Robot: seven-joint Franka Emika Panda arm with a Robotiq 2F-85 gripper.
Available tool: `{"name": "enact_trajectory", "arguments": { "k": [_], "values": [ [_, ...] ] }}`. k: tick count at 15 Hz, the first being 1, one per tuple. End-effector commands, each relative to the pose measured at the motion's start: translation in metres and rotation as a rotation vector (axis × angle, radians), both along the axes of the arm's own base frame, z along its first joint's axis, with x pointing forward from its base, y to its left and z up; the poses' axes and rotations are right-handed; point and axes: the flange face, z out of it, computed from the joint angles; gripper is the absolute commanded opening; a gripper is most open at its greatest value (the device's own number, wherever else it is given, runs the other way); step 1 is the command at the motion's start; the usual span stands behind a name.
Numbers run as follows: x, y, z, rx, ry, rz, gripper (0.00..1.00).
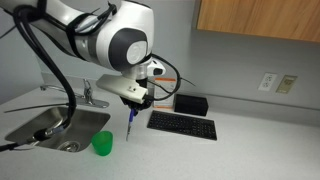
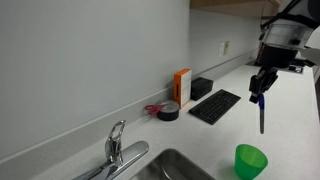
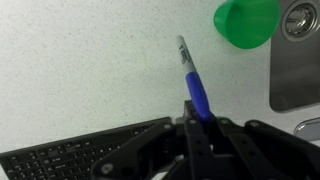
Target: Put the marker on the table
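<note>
I will move my gripper down and away from the green cup (image 2: 250, 160) next, over the bare table beside the keyboard, because the marker's tip still hangs clear of the table.
My gripper (image 1: 136, 100) is shut on the marker (image 1: 131, 124), a thin blue stick with a paler tip, which hangs point-down above the table (image 1: 240, 150). In an exterior view the marker (image 2: 262, 112) hangs from the gripper (image 2: 259, 88) above and just beyond the green cup (image 2: 250, 160). In the wrist view the marker (image 3: 192, 82) sticks out from between the jaws (image 3: 198, 122) over the bare countertop (image 3: 80, 70). Its tip is clear of the surface.
A green cup (image 1: 102, 144) stands beside the steel sink (image 1: 50, 128) with its faucet (image 1: 90, 95). A black keyboard (image 1: 182, 125) and a black box (image 1: 190, 103) lie behind. An orange box (image 2: 182, 86) and a tape roll (image 2: 168, 110) stand by the wall.
</note>
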Motion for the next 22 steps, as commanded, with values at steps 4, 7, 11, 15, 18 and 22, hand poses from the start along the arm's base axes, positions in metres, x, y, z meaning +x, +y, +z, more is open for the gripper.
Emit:
{"name": "enact_trajectory", "arguments": {
  "k": [4,7,11,15,18,22],
  "values": [
    [0.046,-0.033,-0.047,-0.037,0.1,-0.104,0.01],
    [0.056,-0.057,-0.066,-0.07,0.136,-0.153,0.01],
    [0.054,-0.082,-0.088,-0.093,0.212,-0.187,0.01],
    [0.05,-0.095,-0.101,-0.079,0.273,-0.195,0.01],
    [0.052,-0.095,-0.099,-0.055,0.245,-0.19,0.32],
    [0.055,-0.087,-0.09,-0.026,0.205,-0.172,0.6]
  ]
}}
